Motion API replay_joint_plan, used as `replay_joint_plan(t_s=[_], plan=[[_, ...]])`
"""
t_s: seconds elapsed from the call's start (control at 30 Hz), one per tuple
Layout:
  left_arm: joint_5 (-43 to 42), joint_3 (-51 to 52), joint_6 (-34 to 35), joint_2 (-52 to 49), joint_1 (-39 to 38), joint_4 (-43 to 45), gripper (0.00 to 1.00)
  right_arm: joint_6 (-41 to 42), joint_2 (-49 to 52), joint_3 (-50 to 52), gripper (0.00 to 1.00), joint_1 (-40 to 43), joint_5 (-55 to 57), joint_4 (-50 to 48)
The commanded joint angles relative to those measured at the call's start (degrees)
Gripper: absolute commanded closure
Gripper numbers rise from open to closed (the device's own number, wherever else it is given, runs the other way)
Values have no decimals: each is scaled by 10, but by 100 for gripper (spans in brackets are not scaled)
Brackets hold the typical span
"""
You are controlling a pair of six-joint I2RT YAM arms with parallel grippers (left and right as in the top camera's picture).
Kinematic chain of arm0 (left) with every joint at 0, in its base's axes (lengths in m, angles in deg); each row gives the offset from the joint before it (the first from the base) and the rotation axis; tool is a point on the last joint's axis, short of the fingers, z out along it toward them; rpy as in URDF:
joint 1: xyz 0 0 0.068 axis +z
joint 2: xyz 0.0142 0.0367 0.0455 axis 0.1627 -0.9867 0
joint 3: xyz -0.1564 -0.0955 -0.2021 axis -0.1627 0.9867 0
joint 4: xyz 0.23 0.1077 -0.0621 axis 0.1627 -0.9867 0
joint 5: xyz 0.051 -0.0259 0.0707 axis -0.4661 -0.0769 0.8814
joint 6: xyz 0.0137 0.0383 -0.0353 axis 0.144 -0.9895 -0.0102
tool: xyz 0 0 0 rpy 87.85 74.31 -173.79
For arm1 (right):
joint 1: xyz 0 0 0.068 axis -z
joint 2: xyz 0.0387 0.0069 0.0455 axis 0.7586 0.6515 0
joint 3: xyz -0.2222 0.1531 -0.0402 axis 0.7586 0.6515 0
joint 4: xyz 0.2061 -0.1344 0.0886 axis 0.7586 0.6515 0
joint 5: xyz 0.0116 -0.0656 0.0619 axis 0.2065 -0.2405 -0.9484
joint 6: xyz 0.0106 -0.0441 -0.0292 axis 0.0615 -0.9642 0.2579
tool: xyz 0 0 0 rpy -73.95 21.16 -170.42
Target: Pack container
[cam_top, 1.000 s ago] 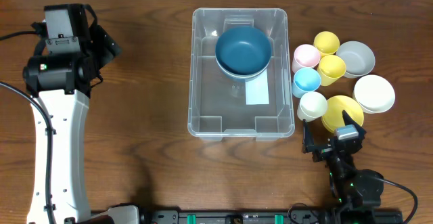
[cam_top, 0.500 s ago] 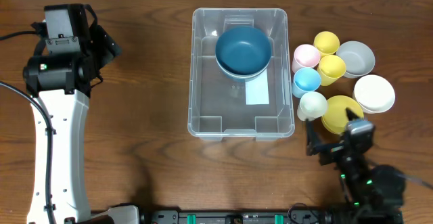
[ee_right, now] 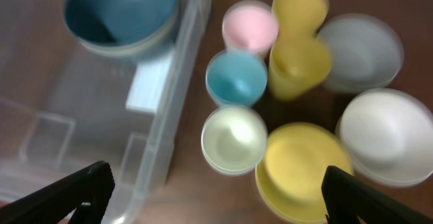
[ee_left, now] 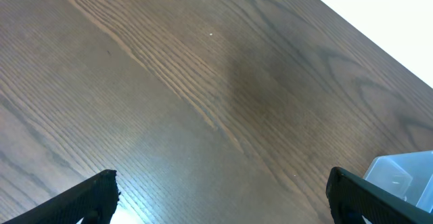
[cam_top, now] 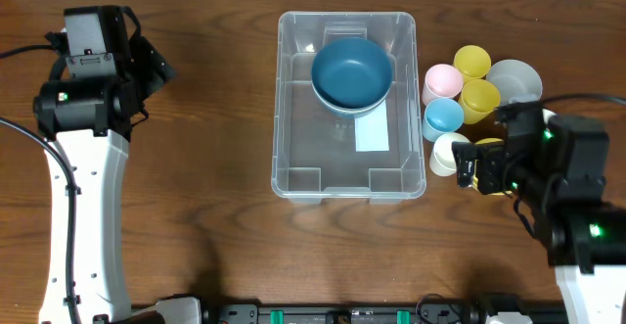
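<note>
My right gripper should next move down onto the rim of the cream cup beside the yellow bowl, since the cup's opening faces up and leaves room for a finger inside.
The clear container (cam_top: 286,109) stands mid-table with a dark blue bowl (cam_top: 352,71) at its far end and a white label (cam_top: 372,133) on its base. In the right wrist view I see the container wall (ee_right: 172,122) and the blue bowl (ee_right: 122,11). My right gripper (ee_right: 216,204) hangs open, with nothing between its fingers, above a pale cream cup (ee_right: 233,137) and a yellow bowl (ee_right: 304,170). From overhead, the right gripper (cam_top: 469,167) is just right of the container. My left gripper (ee_left: 220,204) is open over bare wood at the far left.
Right of the container cluster a pink cup (cam_top: 442,79), a light blue cup (cam_top: 443,116), two yellow cups (cam_top: 471,62) (cam_top: 479,99), a grey bowl (cam_top: 518,74) and a white bowl (ee_right: 385,136). The left arm (cam_top: 83,99) stands along the left side.
My right arm has risen from the front edge and moved back over the yellow and white bowls, hiding them from overhead. The left arm has not moved.
</note>
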Motion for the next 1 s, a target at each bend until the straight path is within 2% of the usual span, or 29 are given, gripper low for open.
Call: replay_joint_plan(t_s=[0.0, 0.17, 0.23, 0.33, 0.73, 0.97], plan=[[6, -9, -3, 1, 1, -2, 2, -11, 23, -15, 1, 5, 11, 12], [7, -9, -3, 1, 1, -2, 2, -8, 64, -15, 3, 22, 27, 35], [7, -9, -3, 1, 1, -2, 2, -6, 83, -14, 14, 30, 27, 39], [6, -9, -3, 1, 1, -2, 2, -7, 108, -14, 21, 37, 21, 38], [7, -9, -3, 1, 1, -2, 2, -22, 176, -5, 29, 39, 18, 5], [6, -9, -3, 1, 1, -2, 2, -29, 207, -5, 26, 38, 32, -23]])
